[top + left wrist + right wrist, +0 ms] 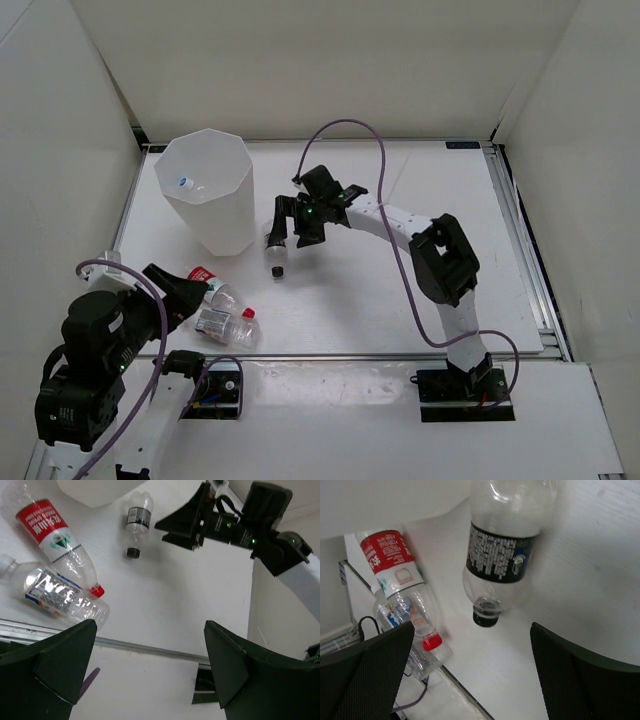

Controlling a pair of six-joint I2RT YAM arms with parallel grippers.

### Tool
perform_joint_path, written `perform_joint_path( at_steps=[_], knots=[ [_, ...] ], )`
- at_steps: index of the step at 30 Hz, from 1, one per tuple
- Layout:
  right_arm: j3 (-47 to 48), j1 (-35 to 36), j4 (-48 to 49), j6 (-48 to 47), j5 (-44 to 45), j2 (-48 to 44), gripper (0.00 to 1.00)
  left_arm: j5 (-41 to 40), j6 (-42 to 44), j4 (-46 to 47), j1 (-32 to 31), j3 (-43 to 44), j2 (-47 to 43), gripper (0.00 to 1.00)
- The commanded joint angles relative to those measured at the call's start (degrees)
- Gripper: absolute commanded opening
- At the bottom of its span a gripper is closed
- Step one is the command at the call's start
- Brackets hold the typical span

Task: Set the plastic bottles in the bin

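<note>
Next, my right gripper moves down onto the black label [275,240] [500,555] of the clear black-capped bottle and closes there, since the bottle lies flat below its open fingers.
The tall white bin [222,205] stands at the back left, and a blue bottle cap [185,183] shows inside it. A clear black-capped bottle [275,250] lies just right of the bin, seen up close in the right wrist view [502,550]. My right gripper [293,228] hovers open over its cap end, nothing between the fingers [470,670]. Two more bottles lie near the front left edge: a red-labelled, red-capped bottle [52,535] and a crinkled bottle [55,592] with a blue-and-white label. My left gripper [150,665] is open and empty just short of them [190,298].
The table's metal front rail [150,647] runs right below the two near bottles. Purple cables [350,125] loop over the right arm and beside the left arm [150,330]. White walls enclose the table on three sides.
</note>
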Motion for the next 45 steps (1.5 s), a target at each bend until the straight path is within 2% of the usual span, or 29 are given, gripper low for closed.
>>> perform_joint_path(
  at_steps=[1,9,12,15,16,20,22,24,25,27,30,34,35,38,39,40,42,45],
  knots=[
    [5.25,-0.18,0.86,1.00,-4.11,4.01,1.00,4.67,-2.70,-4.22,0.32,-3.18,-2.00,1.00],
    [9.73,0.35,1.39,4.34,-4.29,12.89,1.00,8.37,-2.70,-4.22,0.32,-3.20,-3.76,1.00],
    [10.79,0.35,1.39,4.34,-6.75,14.83,0.94,9.68,-3.31,-4.22,0.32,-3.20,-4.38,1.00],
    [10.27,-0.17,0.87,3.81,-7.98,15.45,0.79,9.69,-3.84,-4.22,0.32,-3.20,-4.90,1.00],
    [9.66,-0.18,0.86,3.81,-7.99,14.93,0.66,9.69,-3.84,-4.22,0.32,-3.20,-4.90,1.00],
    [4.65,-2.63,-2.30,3.81,-10.18,9.41,0.42,6.97,-3.84,-4.22,0.32,-3.20,-4.90,1.00],
    [-1.14,-4.04,-3.01,3.02,-10.18,3.10,0.42,4.77,-5.15,-4.22,0.32,-3.89,-5.43,1.00],
    [-7.19,-5.80,-3.53,1.97,-10.18,-1.93,0.36,2.41,-6.03,-4.22,0.32,-5.12,-5.43,1.00],
    [-8.62,-6.93,-3.53,1.96,-10.79,-6.91,0.30,1.87,-7.34,-4.22,0.32,-5.83,-5.43,1.00],
    [-10.21,-7.56,-4.15,1.44,-11.93,-13.51,0.26,0.03,-8.41,-4.22,0.32,-8.36,-5.43,1.00],
    [-6.28,-8.96,-5.56,2.74,-13.16,-19.16,0.18,-2.25,-10.25,-4.22,0.32,-12.75,-5.43,1.00],
    [8.12,-6.96,-6.26,4.77,-13.27,-19.45,0.14,-7.00,-11.40,-4.22,0.32,-15.94,-3.59,1.00],
    [15.12,-6.42,-6.26,4.78,-11.78,-18.75,0.14,-8.14,-13.05,-4.22,0.32,-16.72,-3.59,1.00],
    [26.40,-4.49,-6.26,6.27,-10.01,-13.49,0.14,-11.92,-15.43,-4.22,0.32,-17.26,-3.59,1.00],
    [34.09,-3.26,-6.26,6.27,-7.57,-10.08,0.14,-12.54,-15.44,-4.22,0.32,-17.26,-3.59,1.00],
    [37.56,-2.56,-6.26,6.27,-5.98,-6.73,0.14,-12.55,-17.18,-4.22,0.32,-17.26,-2.98,1.00],
    [42.15,-0.54,-3.55,5.57,-2.90,-4.34,0.14,-11.76,-17.20,-4.22,0.32,-17.96,-2.97,1.00],
    [42.87,3.23,7.42,2.77,5.79,-1.96,0.14,-6.24,-15.01,-4.22,0.32,-17.96,-0.08,1.00]
  ],
)
